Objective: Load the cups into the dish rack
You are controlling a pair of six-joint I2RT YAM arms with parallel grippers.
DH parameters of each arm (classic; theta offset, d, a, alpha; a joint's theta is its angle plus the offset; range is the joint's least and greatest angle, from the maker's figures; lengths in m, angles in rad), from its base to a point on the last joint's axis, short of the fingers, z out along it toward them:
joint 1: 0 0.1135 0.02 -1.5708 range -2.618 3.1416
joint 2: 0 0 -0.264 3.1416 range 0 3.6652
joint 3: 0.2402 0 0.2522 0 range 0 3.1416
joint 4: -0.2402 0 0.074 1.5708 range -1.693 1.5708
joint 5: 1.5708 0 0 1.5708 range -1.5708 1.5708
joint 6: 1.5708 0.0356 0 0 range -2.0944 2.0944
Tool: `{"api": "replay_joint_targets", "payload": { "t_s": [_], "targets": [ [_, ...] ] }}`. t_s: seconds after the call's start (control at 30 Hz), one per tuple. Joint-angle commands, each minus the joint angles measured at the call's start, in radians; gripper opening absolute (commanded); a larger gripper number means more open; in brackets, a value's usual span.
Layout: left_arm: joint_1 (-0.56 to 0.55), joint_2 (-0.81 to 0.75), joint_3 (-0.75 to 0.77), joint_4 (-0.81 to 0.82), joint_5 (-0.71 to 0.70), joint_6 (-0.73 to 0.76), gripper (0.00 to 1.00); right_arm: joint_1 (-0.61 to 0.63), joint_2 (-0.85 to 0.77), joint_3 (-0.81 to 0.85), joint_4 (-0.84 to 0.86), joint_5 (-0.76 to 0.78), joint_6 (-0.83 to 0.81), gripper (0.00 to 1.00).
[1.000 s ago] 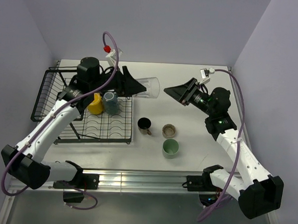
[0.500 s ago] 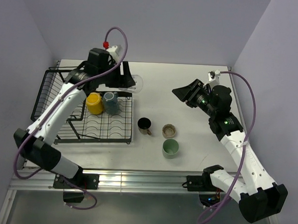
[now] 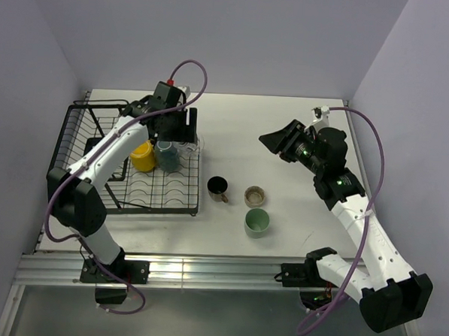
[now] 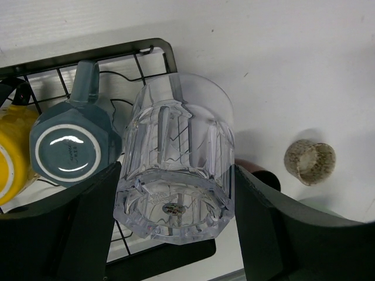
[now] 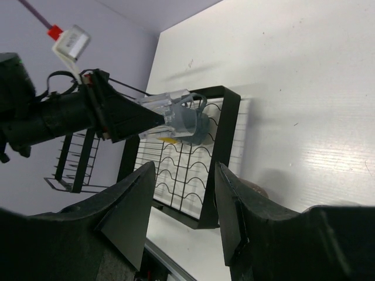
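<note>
I will bring my left gripper down onto the gap between the grey mug (image 4: 70, 149) and the rack's end bar and release the clear glass, since bare grid remains there.
My left gripper (image 3: 180, 129) is shut on the clear glass (image 4: 181, 134), holding it mouth-down over the right end of the black wire dish rack (image 3: 95, 184). Just left of the glass, a grey mug (image 4: 70, 149) stands upside down on the rack grid, and a yellow mug (image 3: 141, 155) is beside it. On the table to the right are a black mug (image 3: 218, 187), a beige-brown cup (image 3: 255, 195) and a pale green tumbler (image 3: 257, 222). My right gripper (image 3: 275, 140) hangs open and empty above the table, facing the rack (image 5: 225, 129).
The rack's raised basket section (image 3: 68, 141) is at the far left, close to the left wall. Walls close in the table at the back and on both sides. An aluminium rail (image 3: 204, 271) runs along the near edge by the arm bases.
My left arm carried the clear glass leftwards from beyond the rack's right edge to above its right end and turned it from lying sideways to mouth-down. The right gripper drew back slightly to the right.
</note>
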Motion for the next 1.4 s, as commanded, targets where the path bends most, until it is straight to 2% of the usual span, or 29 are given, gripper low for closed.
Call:
{"api": "replay_joint_targets", "payload": {
  "t_s": [0.0, 0.07, 0.63, 1.37],
  "targets": [
    [-0.004, 0.033, 0.036, -0.001, -0.029, 0.014, 0.0, -0.005, 0.004, 0.007, 0.019, 0.006, -0.02, 0.53],
    [-0.006, 0.047, 0.044, -0.009, -0.074, 0.014, 0.0, -0.005, 0.008, 0.002, 0.025, 0.003, -0.02, 0.53],
    [-0.013, 0.136, 0.082, -0.053, -0.147, 0.017, 0.0, -0.006, 0.019, -0.016, 0.036, -0.003, -0.032, 0.53],
    [-0.015, 0.167, 0.07, -0.069, -0.195, 0.017, 0.0, -0.006, 0.03, -0.024, 0.042, -0.008, -0.035, 0.53]
  ]
}}
